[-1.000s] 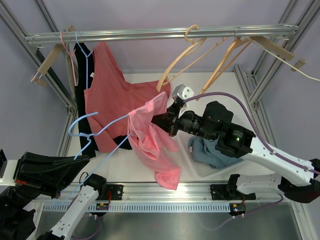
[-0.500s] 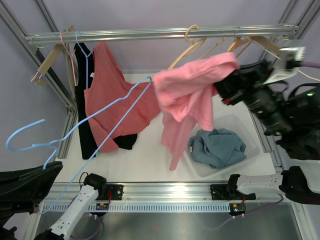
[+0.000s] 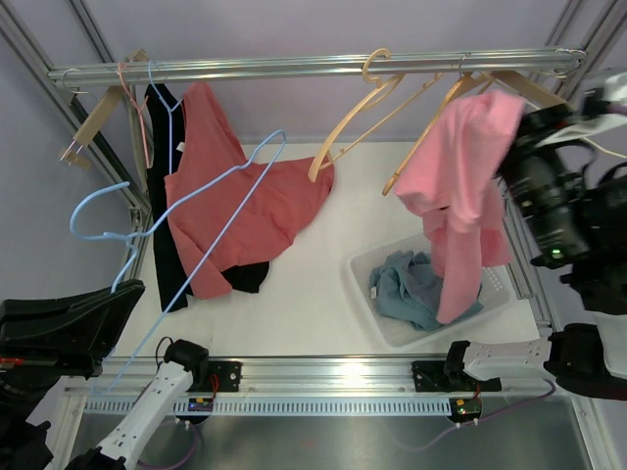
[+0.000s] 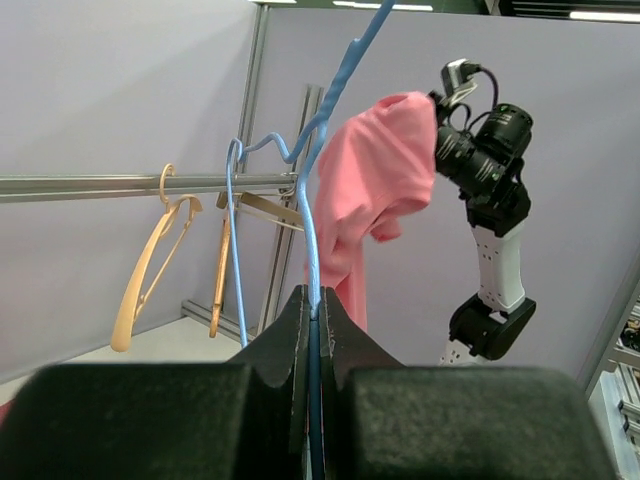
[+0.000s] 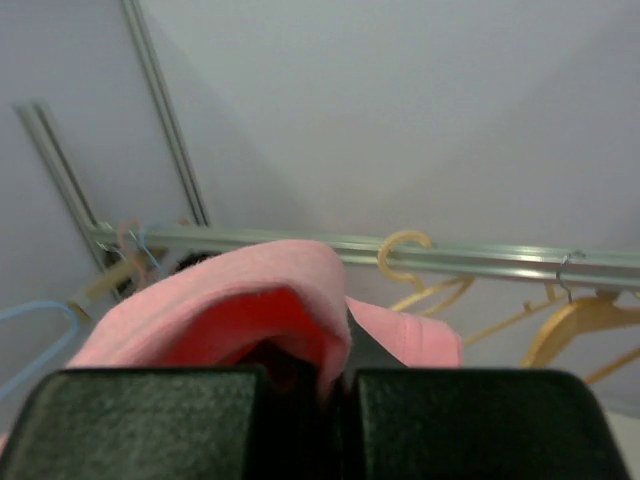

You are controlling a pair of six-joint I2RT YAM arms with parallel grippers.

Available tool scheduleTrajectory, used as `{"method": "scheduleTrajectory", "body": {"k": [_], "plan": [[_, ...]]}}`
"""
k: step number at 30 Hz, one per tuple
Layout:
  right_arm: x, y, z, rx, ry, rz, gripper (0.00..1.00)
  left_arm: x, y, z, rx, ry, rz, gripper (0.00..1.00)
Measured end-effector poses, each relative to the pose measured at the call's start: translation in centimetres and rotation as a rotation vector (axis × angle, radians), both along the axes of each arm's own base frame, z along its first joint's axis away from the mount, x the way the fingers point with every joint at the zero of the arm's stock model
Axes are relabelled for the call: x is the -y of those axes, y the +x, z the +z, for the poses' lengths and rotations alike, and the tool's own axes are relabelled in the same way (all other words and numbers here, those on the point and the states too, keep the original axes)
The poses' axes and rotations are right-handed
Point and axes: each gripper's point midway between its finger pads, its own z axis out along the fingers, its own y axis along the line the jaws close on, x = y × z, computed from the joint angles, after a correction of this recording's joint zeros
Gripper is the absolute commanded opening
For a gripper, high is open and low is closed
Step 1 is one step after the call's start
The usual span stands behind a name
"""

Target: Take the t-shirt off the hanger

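Note:
The robot's right gripper will next tilt downward and bring the pink t-shirt (image 3: 460,196) down over the blue-grey cloth in the white bin.
The pink t-shirt (image 3: 460,196) hangs free from my right gripper (image 3: 517,157), which is shut on a fold of it at the upper right, above the white bin (image 3: 364,276). In the right wrist view the t-shirt (image 5: 230,300) bunches over the shut right gripper (image 5: 335,385). The light blue wire hanger (image 3: 211,220) is bare and slants up from my left gripper (image 3: 132,294) at the lower left. In the left wrist view the left gripper (image 4: 315,305) is shut on the hanger's wire (image 4: 312,230), with the t-shirt (image 4: 375,190) well apart from it.
A metal rail (image 3: 294,67) runs across the back with wooden hangers (image 3: 362,108), a red garment (image 3: 235,196) and a black garment (image 3: 162,225) on it. A blue-grey cloth (image 3: 411,289) lies in the bin. Frame posts stand at both sides.
My right gripper has pulled the t-shirt off the hanger and carried it from the middle to the right, above the bin. The bare hanger has swung left and back in my left gripper.

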Motion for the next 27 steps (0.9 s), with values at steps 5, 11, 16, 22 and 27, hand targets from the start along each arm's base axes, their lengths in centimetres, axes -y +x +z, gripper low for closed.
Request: {"method": "scheduleTrajectory", "body": {"k": [5,11,16,22,27], "plan": [[-3.0,3.3,-10.4,-0.145,-0.226,-0.094,0.00,0.3,1.2,-0.7,-0.028,0.010,0.008,0.00],[-0.7,4.8,-23.4,-0.321,-0.365,-0.212,0.00,1.0,3.4,-2.2,-0.089,0.032,0.014,0.00],[3.9,3.1,-24.5,-0.339,-0.190,-0.288,0.00,1.5,4.8,-2.4,-0.119,0.041,0.015,0.00],[6.5,1.6,-30.4,-0.489,0.035,-0.330,0.04,1.7,5.8,-2.4,-0.129,0.044,0.024,0.00],[3.8,1.9,-42.0,-0.736,-0.034,-0.364,0.14,2.1,8.2,-3.4,-0.169,0.063,0.058,0.00]]}}
